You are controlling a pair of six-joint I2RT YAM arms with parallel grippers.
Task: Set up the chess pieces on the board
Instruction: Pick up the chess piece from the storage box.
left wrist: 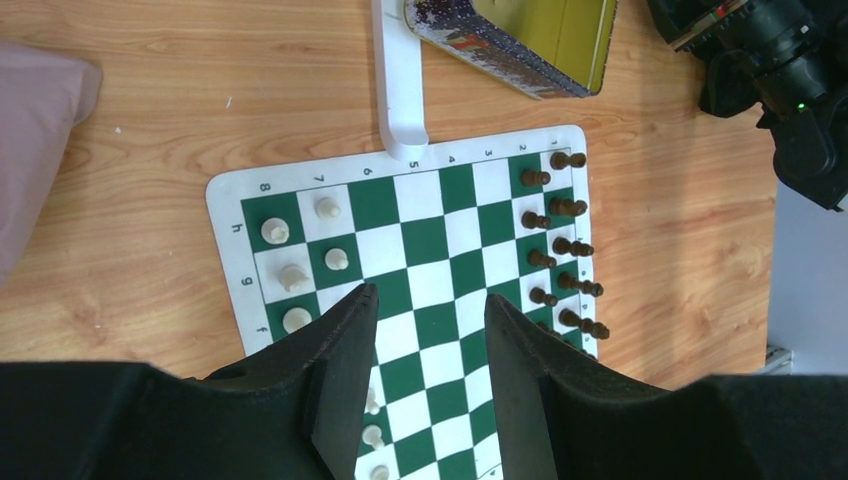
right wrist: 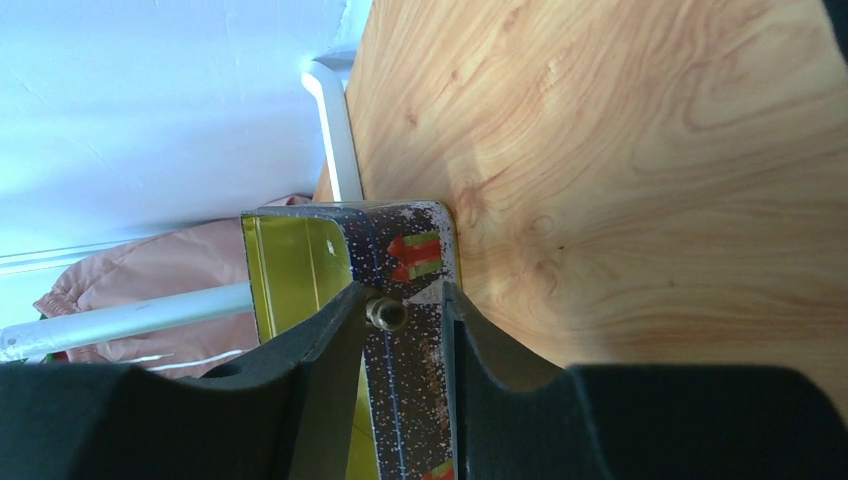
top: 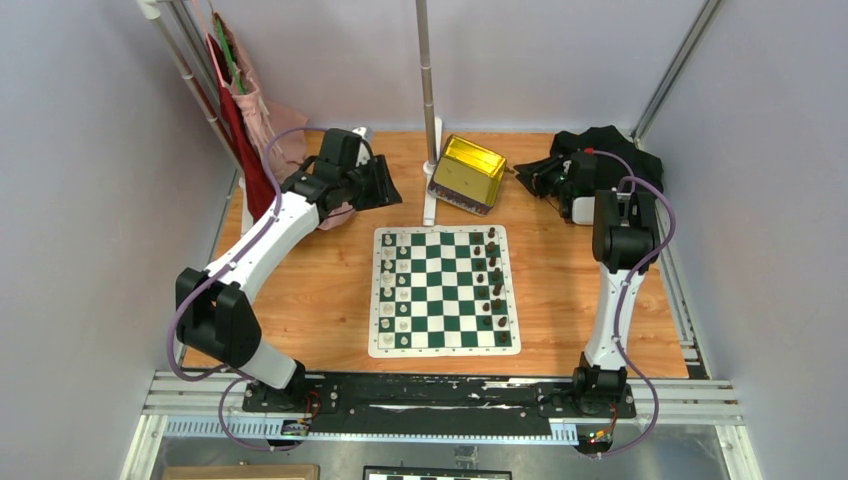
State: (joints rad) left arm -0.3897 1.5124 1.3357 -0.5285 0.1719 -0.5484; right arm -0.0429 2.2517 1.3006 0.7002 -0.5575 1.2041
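The small round brown piece point(right wrist: 387, 314) sits clear of one gripper finger, so the robot's right gripper will ease toward the gold tin and close its fingers around the piece.
The green-and-white board point(top: 441, 290) lies mid-table. Dark brown chess pieces point(top: 493, 280) stand in its two right columns, cream pieces point(top: 389, 285) in its two left ones. My left gripper point(top: 384, 186) hangs open and empty above the table just beyond the board's far left corner. In the left wrist view point(left wrist: 428, 300) the board point(left wrist: 425, 240) and the dark pieces point(left wrist: 560, 250) lie below it. My right gripper point(top: 541, 180) is at the gold tin's point(top: 466, 172) right side, jaws apart. In its wrist view point(right wrist: 402, 295) a small round brown piece point(right wrist: 386, 313) sits against the left fingertip, clear of the right one.
A white pole on a base point(top: 431, 190) stands just beyond the board. Pink cloth point(top: 250, 110) hangs at far left, and a black bundle point(top: 600, 145) lies at far right. The tin's speckled wall point(right wrist: 400, 250) faces the right gripper.
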